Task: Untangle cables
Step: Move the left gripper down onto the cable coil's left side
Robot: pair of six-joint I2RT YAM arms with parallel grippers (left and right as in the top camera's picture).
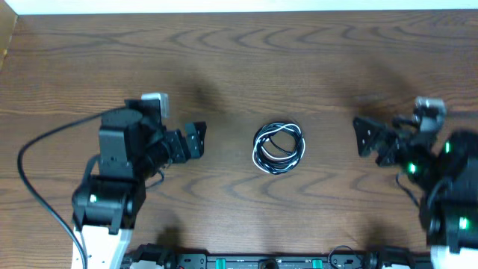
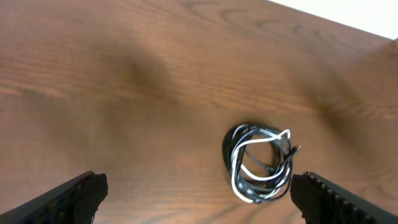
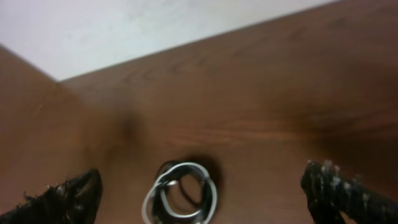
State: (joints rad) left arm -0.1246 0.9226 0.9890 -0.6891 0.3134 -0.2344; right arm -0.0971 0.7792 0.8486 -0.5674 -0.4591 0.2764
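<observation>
My left gripper will next move down and toward the right in the overhead view, onto the bundle's side facing my left gripper (image 1: 257, 152) (image 2: 234, 167), where the white-grey cord curves.
The cables (image 1: 279, 147) lie coiled together in one small bundle of black and white cords at the middle of the wooden table. My left gripper (image 1: 197, 140) is open and empty, to the left of the bundle, apart from it. My right gripper (image 1: 371, 142) is open and empty, to the right of the bundle, apart from it. In the left wrist view the cables (image 2: 261, 163) lie just inside the right finger of the open left gripper (image 2: 199, 199). In the right wrist view the cables (image 3: 181, 193) lie between the spread fingers of the right gripper (image 3: 205, 199).
The brown wooden table (image 1: 246, 67) stretches to a pale wall edge at the back. A thick black arm cable (image 1: 33, 153) loops at the left. The arm bases and a black rail (image 1: 261, 261) stand at the front edge.
</observation>
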